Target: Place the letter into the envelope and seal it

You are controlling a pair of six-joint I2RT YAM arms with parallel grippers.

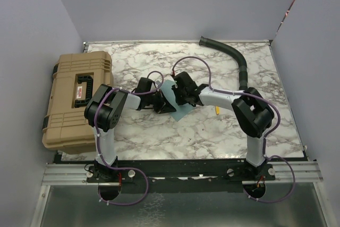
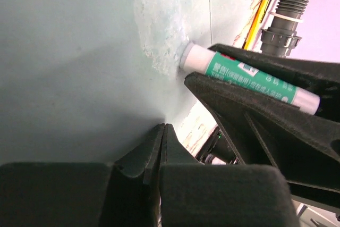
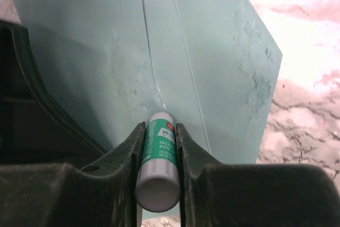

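The bare marble by the pen lies to my right gripper's right in the top view; with glue smeared, I will lift, carry the glue stick [image 3: 158,158] there, lower and release.
The teal envelope [image 1: 180,111] lies flat at the middle of the marble table and fills both wrist views [image 2: 79,67] [image 3: 212,62]. My right gripper [image 1: 178,92] [image 3: 159,131] is shut on a green-and-white glue stick [image 3: 158,158] [image 2: 239,75]. The stick's tip presses on the envelope by a crease, next to a rough smeared patch. My left gripper [image 1: 161,102] [image 2: 164,128] is shut with nothing between its jaws, and its tips rest on the envelope just left of the glue stick. The tan letter is not in view.
A tan hard case [image 1: 74,99] stands at the table's left edge. A black corrugated hose [image 1: 236,62] curves along the back right. A yellow pen [image 1: 217,110] [image 2: 258,17] lies right of the envelope, under the right arm.
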